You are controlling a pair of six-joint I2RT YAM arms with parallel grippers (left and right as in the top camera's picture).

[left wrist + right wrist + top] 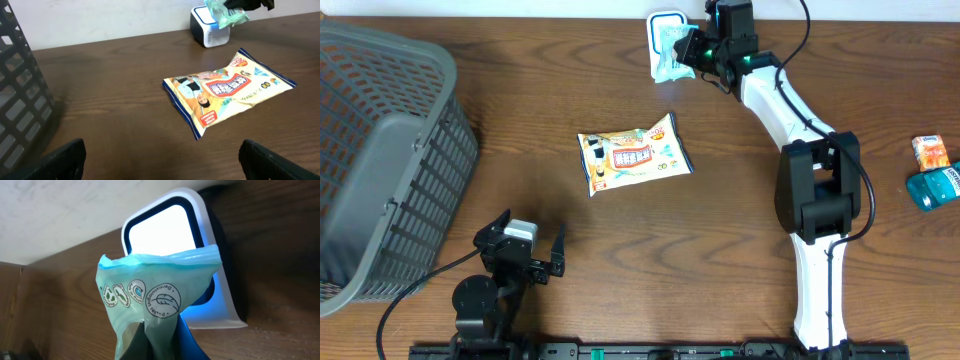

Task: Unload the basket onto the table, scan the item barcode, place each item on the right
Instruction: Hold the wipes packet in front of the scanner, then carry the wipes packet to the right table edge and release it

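Note:
The packet already faces the scanner's lit window. My right gripper goes from the scanner to the right in the overhead view next, then down beside the orange pack.
My right gripper point(705, 48) is shut on a pale green plastic packet point(672, 55) at the back of the table. It holds the packet right in front of the white barcode scanner point(665, 20). In the right wrist view the packet point(150, 305) stands pinched between the fingers of my right gripper point(160, 350), its top edge covering the lower part of the scanner's point(165, 227) lit window. No barcode shows on the side facing me. My left gripper point(527, 238) rests open near the front left, holding nothing; its jaws stand wide apart point(162, 160).
A yellow snack bag point(632, 152) lies flat mid-table, also seen as the bag point(227, 90) ahead of my left gripper. A grey basket point(380, 150) fills the left side. An orange pack point(930, 150) and a teal item point(935, 188) lie at the right edge.

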